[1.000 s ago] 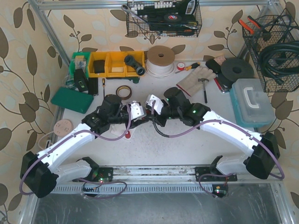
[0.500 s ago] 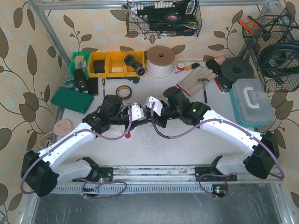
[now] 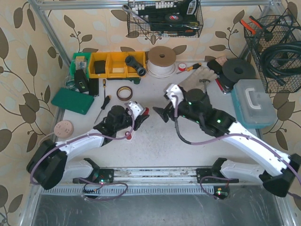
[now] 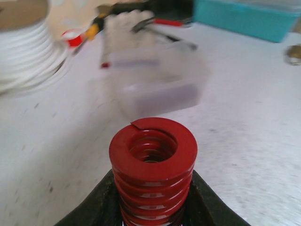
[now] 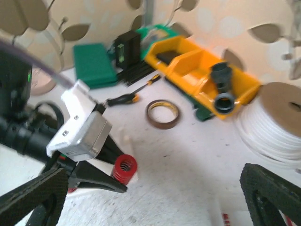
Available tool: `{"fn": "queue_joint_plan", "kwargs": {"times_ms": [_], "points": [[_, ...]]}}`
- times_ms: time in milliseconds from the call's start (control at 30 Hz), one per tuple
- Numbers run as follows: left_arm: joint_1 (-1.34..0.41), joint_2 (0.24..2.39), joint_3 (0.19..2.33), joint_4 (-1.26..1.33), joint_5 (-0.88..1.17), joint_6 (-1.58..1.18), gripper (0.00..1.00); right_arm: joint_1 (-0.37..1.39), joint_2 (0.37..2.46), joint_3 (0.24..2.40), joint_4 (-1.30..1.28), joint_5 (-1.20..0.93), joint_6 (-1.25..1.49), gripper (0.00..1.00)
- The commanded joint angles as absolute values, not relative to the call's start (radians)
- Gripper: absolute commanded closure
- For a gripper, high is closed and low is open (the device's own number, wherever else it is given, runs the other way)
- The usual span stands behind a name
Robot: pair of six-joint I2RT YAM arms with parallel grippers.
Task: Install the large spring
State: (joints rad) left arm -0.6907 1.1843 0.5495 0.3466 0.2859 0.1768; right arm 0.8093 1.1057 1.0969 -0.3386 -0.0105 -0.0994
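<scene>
My left gripper shifts left in the top view next, lowers to the white board's far end and releases. The board's near end already bears a spring.
The large spring [image 4: 153,162] is a red coil held upright between the black fingers [image 4: 96,207] of my left gripper [image 4: 153,207], which is shut on it. In the top view the spring [image 3: 146,111] shows as a red spot at the tip of the left gripper [image 3: 142,116], low over the table centre. My right gripper [image 3: 162,111] hangs just right of it, open and holding nothing. The right wrist view looks down on the spring [image 5: 124,169] in the left gripper's jaws, with the right gripper [image 5: 150,207] spread wide around the scene. A blurred translucent plastic box [image 4: 160,87] sits beyond the spring.
A tape ring [image 5: 162,113] and a screwdriver [image 5: 123,99] lie behind the grippers. Yellow bins [image 3: 116,64], a white cord reel [image 3: 161,61], gloves [image 3: 197,80] and a green case [image 3: 73,100] line the back. A teal box [image 3: 254,103] stands at the right.
The right gripper opened, let go of the spring and drew back to the right. The left gripper closed on the spring and has moved down with it.
</scene>
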Motion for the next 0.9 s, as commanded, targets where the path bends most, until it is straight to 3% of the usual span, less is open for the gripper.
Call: {"fn": "queue_joint_plan", "kwargs": {"times_ms": [0,300,867], "points": [[-0.720,1.261,0.494,0.718,-0.038,-0.032,1.00,0.804,0.998,1.036,-0.309,0.206,-0.003,0.00],[-0.750,1.337,0.421,0.827,-0.292,-0.076,1.00,0.797,0.888,0.988,-0.324,0.249,-0.034,0.00],[-0.750,1.377,0.375,0.810,-0.265,-0.164,1.00,0.795,0.853,0.980,-0.320,0.253,-0.057,0.01]]}}
